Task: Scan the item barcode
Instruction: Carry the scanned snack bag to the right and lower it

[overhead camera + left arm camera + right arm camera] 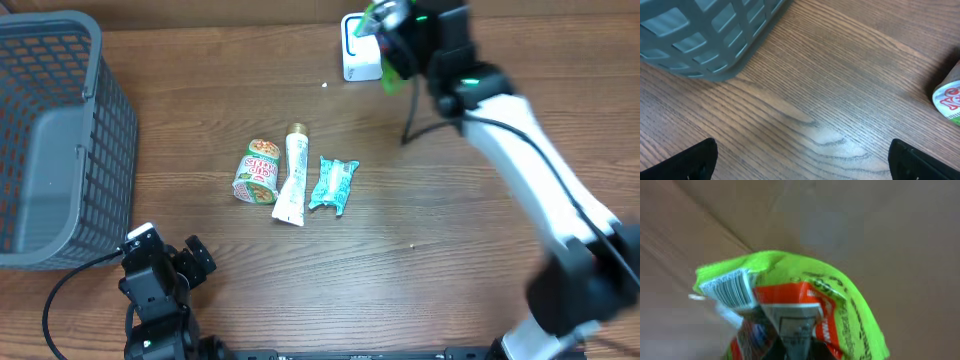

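My right gripper draws back to its right in the overhead view next, lowers the packet and releases it, since clear tabletop lies below there.
My right gripper is raised at the table's far side, shut on a lime-green and orange snack packet right beside the white barcode scanner. In the right wrist view the packet fills the lower frame, its barcode at the upper left corner; the dark fingertips show at the bottom centre, pinching the packet. My left gripper rests near the front left edge, open, nothing between its fingers.
A grey mesh basket stands at the left and shows as its wall in the left wrist view. Mid-table lie a cup noodle, a white tube and a teal packet.
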Controlling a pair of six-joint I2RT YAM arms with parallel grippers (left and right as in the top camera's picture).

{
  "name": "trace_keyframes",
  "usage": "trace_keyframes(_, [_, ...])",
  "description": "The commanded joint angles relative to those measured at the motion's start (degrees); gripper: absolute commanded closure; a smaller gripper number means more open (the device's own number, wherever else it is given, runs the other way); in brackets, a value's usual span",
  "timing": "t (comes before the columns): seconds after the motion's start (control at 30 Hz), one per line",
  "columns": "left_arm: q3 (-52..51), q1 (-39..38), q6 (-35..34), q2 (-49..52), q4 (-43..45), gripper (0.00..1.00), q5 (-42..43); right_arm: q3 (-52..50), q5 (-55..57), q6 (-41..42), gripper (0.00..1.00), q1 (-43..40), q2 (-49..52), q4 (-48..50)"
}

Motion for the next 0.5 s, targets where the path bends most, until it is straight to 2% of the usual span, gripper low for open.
trace_keyframes(0.0, [1.1,-0.4,-0.5,-0.2,0.1,0.00,0.3,1.2,-11.1,25.6,0.96,-4.9,-9.4,-10.0])
trace_keyframes(0.1, [1.1,-0.4,-0.5,-0.2,0.1,0.00,0.3,1.2,-16.5,32.8,0.96,-9.0,-13.5,-21.8])
trace_keyframes(0.13, [1.1,-0.4,-0.5,-0.2,0.1,0.00,0.3,1.2,-18.7,35.6,0.96,-12.3,-15.2,-29.9])
trace_keyframes(0.23, [1.1,-0.4,-0.5,-0.2,0.1,0.00,0.3,0.9,-17.6,38.4,0.96,-17.2,-15.3,-39.8])
trace_keyframes(0.33, [1.1,-0.4,-0.5,-0.2,0.1,0.00,0.3,-3.3,-16.4,39.3,0.96,-23.5,-14.5,-42.7])
trace_keyframes(0.47, [1.1,-0.4,-0.5,-0.2,0.1,0.00,0.3,-10.7,-15.6,39.3,0.96,-29.6,-14.2,-37.5])
